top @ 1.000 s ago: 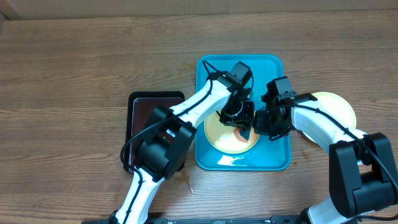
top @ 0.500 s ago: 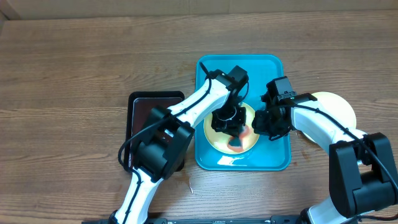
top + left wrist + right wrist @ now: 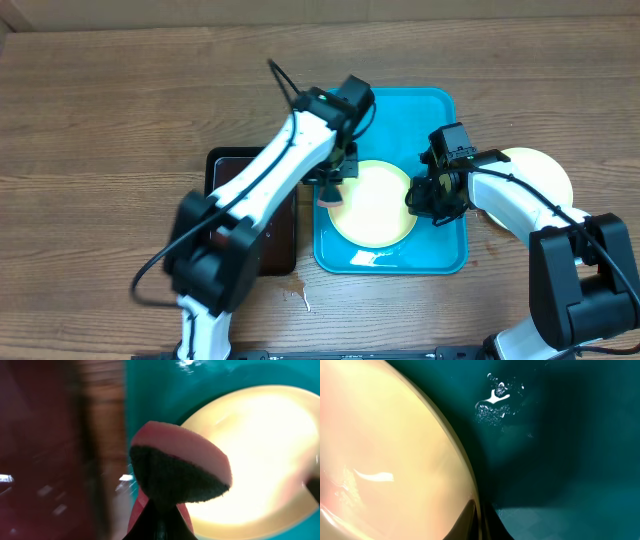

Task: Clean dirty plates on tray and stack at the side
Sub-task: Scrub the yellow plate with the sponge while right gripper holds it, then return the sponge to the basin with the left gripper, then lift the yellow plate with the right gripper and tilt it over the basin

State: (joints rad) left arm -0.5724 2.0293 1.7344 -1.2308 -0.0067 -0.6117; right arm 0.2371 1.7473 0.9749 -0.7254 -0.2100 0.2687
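Observation:
My left gripper will move over the dark brown tray's bottom and let go of the pink sponge (image 3: pixel 180 472), because that tray is to the gripper's left in the overhead view.
A pale yellow plate (image 3: pixel 372 205) lies on the turquoise tray (image 3: pixel 435 110). My right gripper (image 3: pixel 421 200) is shut on the plate's right rim; in the right wrist view the rim (image 3: pixel 465 475) runs down between the fingers of that gripper (image 3: pixel 481 525). My left gripper (image 3: pixel 331 190) hangs over the tray's left edge, shut on a pink sponge (image 3: pixel 180 472) with a dark scouring face. The plate (image 3: pixel 260 455) lies just right of the sponge. Another pale plate (image 3: pixel 545 168) rests on the table right of the tray, partly hidden by my right arm.
A dark brown tray (image 3: pixel 235 175) sits left of the turquoise one, under my left arm. Small wet glints (image 3: pixel 495 402) lie on the tray floor (image 3: pixel 570 435) beside the plate. Bare wooden table (image 3: pixel 120 120) stretches to the left and back.
My left gripper has carried the sponge off the plate's middle, leftward to the tray's left edge. The red smear no longer shows on the plate. The right arm has not moved.

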